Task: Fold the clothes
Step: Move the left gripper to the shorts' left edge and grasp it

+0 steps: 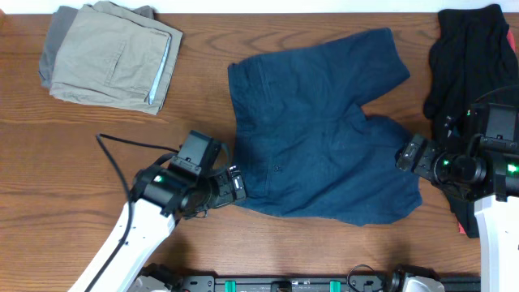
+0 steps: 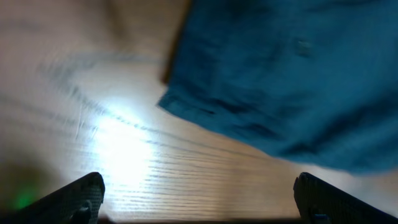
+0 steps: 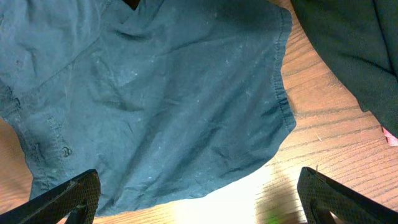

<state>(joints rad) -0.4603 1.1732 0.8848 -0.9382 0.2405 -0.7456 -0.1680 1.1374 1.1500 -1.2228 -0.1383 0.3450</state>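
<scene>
I should next lower my left gripper and turn its open fingers around the near corner of the waistband, where empty wood leaves room for a finger.
Dark navy-blue shorts (image 1: 320, 138) lie spread flat in the middle of the table, waistband to the left, legs to the right. My left gripper (image 1: 237, 185) is open and empty beside the shorts' lower left waistband corner (image 2: 186, 102). My right gripper (image 1: 408, 156) is open and empty at the shorts' lower right leg hem (image 3: 273, 124). Folded khaki shorts (image 1: 122, 57) lie on grey shorts (image 1: 55, 36) at the back left. A black garment (image 1: 470, 57) lies at the back right, reaching under my right arm, and shows in the right wrist view (image 3: 348, 50).
The wooden table (image 1: 81, 154) shows bare at the front left. A black cable (image 1: 130, 146) runs from my left arm. A rail with fittings (image 1: 284, 284) lines the front edge. A small pink bit (image 3: 390, 137) peeks from the black garment.
</scene>
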